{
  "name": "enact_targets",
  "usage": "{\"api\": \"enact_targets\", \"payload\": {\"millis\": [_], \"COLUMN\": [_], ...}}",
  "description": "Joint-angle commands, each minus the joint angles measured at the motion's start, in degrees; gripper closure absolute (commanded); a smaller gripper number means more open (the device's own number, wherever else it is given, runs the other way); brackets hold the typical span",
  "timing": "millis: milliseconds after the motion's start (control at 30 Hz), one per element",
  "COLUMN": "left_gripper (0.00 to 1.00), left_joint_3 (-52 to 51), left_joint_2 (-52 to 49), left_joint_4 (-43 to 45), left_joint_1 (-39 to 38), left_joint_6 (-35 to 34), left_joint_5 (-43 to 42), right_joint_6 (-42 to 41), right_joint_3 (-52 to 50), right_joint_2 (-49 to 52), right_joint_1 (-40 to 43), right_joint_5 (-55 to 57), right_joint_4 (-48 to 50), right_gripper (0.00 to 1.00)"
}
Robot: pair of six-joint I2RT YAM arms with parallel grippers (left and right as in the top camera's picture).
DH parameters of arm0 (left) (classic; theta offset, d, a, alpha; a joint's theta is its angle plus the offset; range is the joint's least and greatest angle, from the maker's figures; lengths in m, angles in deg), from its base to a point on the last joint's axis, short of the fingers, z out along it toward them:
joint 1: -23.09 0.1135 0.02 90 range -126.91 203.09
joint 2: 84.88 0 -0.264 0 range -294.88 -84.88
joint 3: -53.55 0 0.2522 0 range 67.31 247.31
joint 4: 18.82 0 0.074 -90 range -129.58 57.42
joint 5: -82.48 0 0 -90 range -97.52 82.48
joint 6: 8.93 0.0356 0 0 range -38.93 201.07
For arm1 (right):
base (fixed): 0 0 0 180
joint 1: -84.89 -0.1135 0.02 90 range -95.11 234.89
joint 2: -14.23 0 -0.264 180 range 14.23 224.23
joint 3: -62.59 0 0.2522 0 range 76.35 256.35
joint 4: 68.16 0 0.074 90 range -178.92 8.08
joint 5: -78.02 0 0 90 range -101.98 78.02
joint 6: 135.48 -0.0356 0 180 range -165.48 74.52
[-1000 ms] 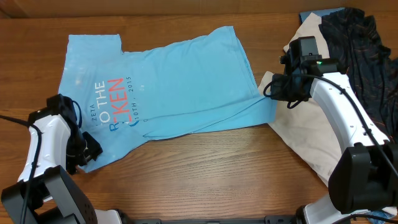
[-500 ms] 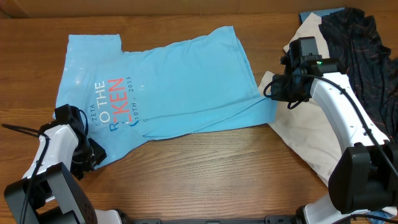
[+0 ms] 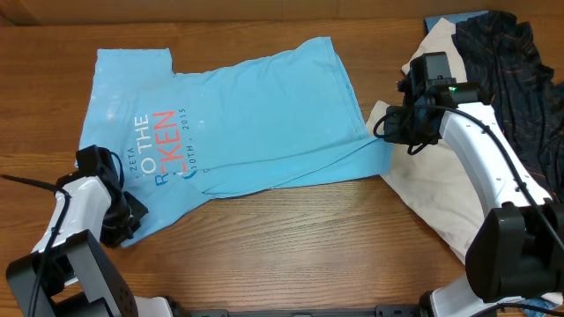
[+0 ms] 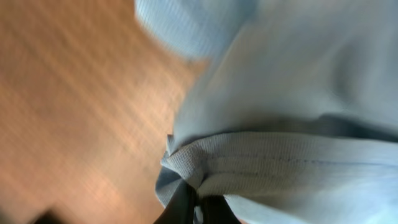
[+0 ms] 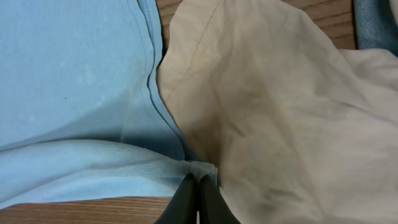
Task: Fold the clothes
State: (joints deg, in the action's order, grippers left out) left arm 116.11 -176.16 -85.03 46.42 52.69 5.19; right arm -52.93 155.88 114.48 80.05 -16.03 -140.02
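My right gripper carries the shirt's corner outward onto the shirt's side edge (image 3: 354,107) by the cream garment (image 3: 432,194) next and releases it, since the shirt is only partly folded.
A light blue T-shirt (image 3: 238,114) with white and coral-red lettering lies spread across the table's middle and left, partly folded along its lower edge. My left gripper (image 3: 126,217) is shut on the shirt's near-left hem (image 4: 261,165), which bunches between the black fingers (image 4: 181,202). At the shirt's right corner my right gripper (image 3: 393,136) is shut on a pinch of blue cloth (image 5: 202,169). A cream garment (image 3: 432,194) lies under and beside that corner. A black orange-lined garment (image 3: 520,79) is heaped at the far right.
The wooden table (image 3: 291,246) shows bare along the near side. A blue cloth edge (image 3: 445,19) peeks out at the back right behind the dark heap. The cream garment (image 5: 280,106) fills the right half of the right wrist view.
My left gripper has moved down to the shirt's near-left hem and closed on it. The right arm has not moved.
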Motion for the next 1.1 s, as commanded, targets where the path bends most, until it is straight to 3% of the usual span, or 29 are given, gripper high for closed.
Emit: {"api": "enact_targets", "payload": {"millis": [0,233,467,800,1067], "left_gripper": [0.96,0.96,0.96,0.96,0.96], "left_joint_3": [3.52,15.32,23.91,24.76,24.74], "left_joint_2": [1.25,7.43,11.91,11.89,8.07], "left_joint_4": [-2.82,-9.05,-8.59,3.45,6.38], "left_joint_1": [0.31,0.31,0.33,0.26,0.20], "left_joint_6": [0.74,3.15,3.10,3.06,3.08], "left_joint_5": [0.72,-2.19,-0.09,0.33,-2.56], "right_joint_6": [0.44,0.42,0.44,0.44,0.44], "right_joint_3": [0.02,0.02,0.02,0.02,0.02], "right_joint_2": [-0.24,-0.24,-0.24,-0.24,0.00], "right_joint_1": [0.37,0.37,0.37,0.37,0.37], "right_joint_5": [0.57,0.57,0.55,0.55,0.55], "right_joint_4": [0.44,2.08,6.80,13.03,15.15], "right_gripper": [0.96,0.96,0.96,0.96,0.96]}}
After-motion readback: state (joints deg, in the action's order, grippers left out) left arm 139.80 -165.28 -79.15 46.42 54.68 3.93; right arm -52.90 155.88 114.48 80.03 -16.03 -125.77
